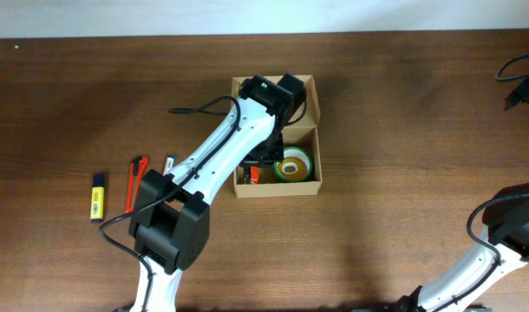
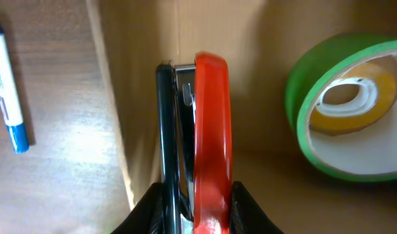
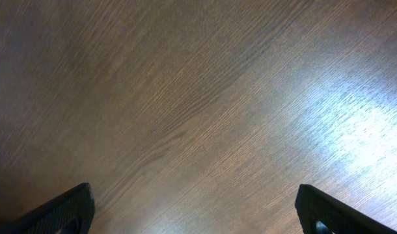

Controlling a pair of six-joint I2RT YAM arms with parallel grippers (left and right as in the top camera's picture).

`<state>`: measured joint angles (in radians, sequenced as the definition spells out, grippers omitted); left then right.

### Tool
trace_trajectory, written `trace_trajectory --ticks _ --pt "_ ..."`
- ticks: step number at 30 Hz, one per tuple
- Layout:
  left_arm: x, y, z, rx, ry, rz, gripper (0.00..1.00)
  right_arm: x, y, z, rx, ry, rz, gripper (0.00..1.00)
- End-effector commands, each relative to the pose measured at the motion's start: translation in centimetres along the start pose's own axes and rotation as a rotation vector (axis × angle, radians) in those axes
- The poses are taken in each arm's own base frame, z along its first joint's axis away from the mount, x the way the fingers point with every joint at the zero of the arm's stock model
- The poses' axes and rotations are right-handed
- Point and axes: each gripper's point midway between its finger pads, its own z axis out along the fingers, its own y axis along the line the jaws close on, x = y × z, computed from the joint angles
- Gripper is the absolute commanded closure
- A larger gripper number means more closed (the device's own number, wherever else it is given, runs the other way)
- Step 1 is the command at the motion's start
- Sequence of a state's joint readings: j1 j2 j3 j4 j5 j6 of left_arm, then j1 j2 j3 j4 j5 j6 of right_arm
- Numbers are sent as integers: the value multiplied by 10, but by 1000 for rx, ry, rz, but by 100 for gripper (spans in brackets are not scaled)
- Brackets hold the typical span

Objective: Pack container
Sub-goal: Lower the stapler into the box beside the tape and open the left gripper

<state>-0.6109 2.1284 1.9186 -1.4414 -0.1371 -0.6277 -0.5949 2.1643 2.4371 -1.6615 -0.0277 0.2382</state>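
Observation:
The left gripper is above the clear box bottom beside the green tape roll point(image 2: 345, 104), so it should lower the stapler onto that free part of the bottom and let go of it.
The container point(image 1: 316, 132) is an open tan cardboard box in the middle of the table, with its flap lid lying open at the far side. My left gripper point(image 2: 195, 203) reaches down into its near left part and is shut on a red and black stapler point(image 2: 210, 123) that lies along the box's left wall point(image 2: 136, 78). A bit of the stapler shows in the overhead view point(image 1: 253, 176). A green tape roll point(image 2: 345, 104) point(image 1: 292, 165) lies in the box to the right of the stapler. My right gripper point(image 3: 195, 211) is open and empty over bare table.
On the table left of the box lie a yellow highlighter point(image 1: 95, 197), an orange utility knife point(image 1: 136, 183) and a blue-capped pen point(image 1: 169, 165), which also shows in the left wrist view point(image 2: 8, 84). The right arm point(image 1: 516, 227) sits at the near right edge. A black cable point(image 1: 518, 80) lies at the far right.

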Motion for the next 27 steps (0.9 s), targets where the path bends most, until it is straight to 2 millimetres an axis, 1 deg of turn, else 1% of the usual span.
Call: trace_trajectory --ticks 1,4,12,20,27 --pt "-2 0 1 7 -4 24 98 1 -1 -11 -1 -26 2 1" --pt "-5 2 2 9 -7 18 98 1 -1 -11 -1 -26 2 1" --pt "-10 16 9 1 10 -16 98 1 -1 -11 -1 -26 2 1" --pt "-3 12 28 13 40 11 98 1 -1 -11 -1 -26 2 1" --pt "-8 9 30 27 21 20 98 1 -1 -11 -1 -26 2 1"
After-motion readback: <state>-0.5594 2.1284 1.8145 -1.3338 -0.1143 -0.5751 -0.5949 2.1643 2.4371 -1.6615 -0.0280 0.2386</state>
